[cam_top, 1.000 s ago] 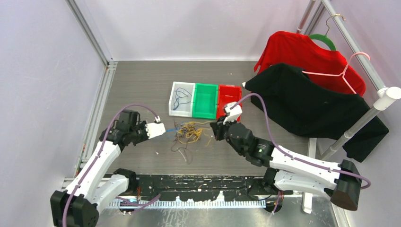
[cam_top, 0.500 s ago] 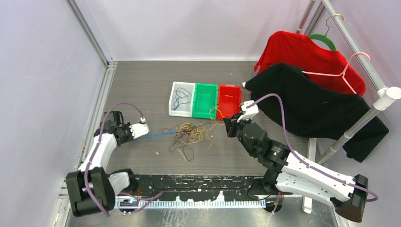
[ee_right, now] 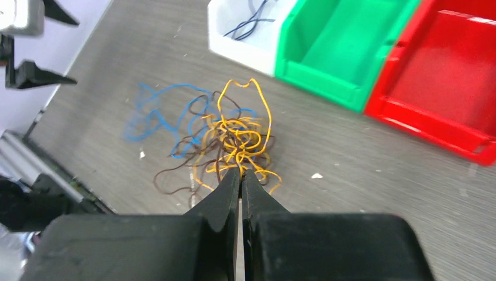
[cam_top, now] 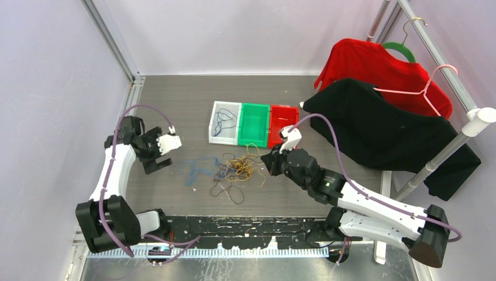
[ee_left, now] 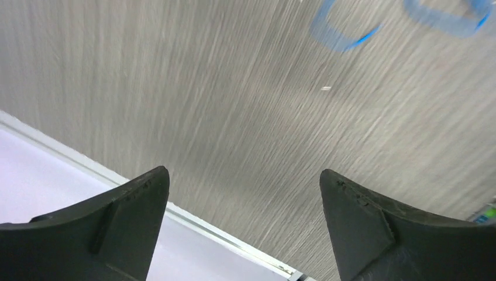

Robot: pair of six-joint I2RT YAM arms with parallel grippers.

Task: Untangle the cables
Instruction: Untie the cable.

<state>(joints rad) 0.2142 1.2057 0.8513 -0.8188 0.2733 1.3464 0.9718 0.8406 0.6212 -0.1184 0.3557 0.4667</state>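
Observation:
Next, the right gripper goes to the left in the top view, toward the orange and brown tangle, and releases, because the pinched piece of cable still runs into it.
The cables lie mid-table: a tangle of orange and dark brown cables (cam_top: 237, 170) (ee_right: 237, 137) and, to its left, a loose blue cable (cam_top: 193, 170) (ee_right: 149, 114) (ee_left: 342, 35) spread on the table. My left gripper (cam_top: 162, 153) (ee_left: 243, 171) stands open and empty, left of the blue cable and near the table's left rail. At the tangle's right edge, my right gripper (cam_top: 266, 161) (ee_right: 241, 171) is shut, with an orange strand pinched at its tips.
Behind the tangle stand a white bin (cam_top: 225, 123) holding a dark cable, a green bin (cam_top: 252, 124) and a red bin (cam_top: 283, 124). Red and black shirts (cam_top: 380, 123) hang on a rack at the right. The wall rail (ee_left: 193, 213) runs close under the left gripper.
The left gripper has opened and let go of the blue cable, then drawn back up-left; the blue cable now lies slack. The right gripper swung right, then back left to the tangle.

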